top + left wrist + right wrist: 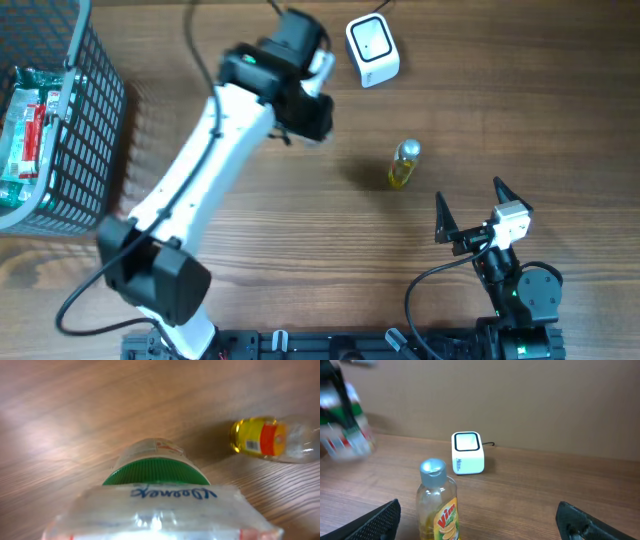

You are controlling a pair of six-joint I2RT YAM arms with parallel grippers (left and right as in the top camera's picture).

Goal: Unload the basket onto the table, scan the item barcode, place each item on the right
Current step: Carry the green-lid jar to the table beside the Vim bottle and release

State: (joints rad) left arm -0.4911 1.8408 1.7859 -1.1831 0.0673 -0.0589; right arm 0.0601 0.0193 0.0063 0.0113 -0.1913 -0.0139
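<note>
My left gripper will next move down and back toward the bottle, to release the item on the clear, bare tabletop beside it.
My left gripper [312, 100] hangs above the table, left of the white scanner [372, 50], shut on the item, a clear plastic pack [160, 510] with blue lettering and a green-lidded tub [156, 471] behind it. The pack fills the bottom of the left wrist view and hides the fingers. In the right wrist view it is a blurred shape [345, 430] in the air at the far left. The scanner [467, 453] faces the front. My right gripper [470, 215] stands wide open low at the front right, holding nothing.
A small bottle of yellow liquid [403, 165] stands upright mid-table, between the scanner and the right gripper [480, 517]; the same bottle [272, 440] shows in the left wrist view. A dark wire basket [85, 120] with packaged goods stands at the far left.
</note>
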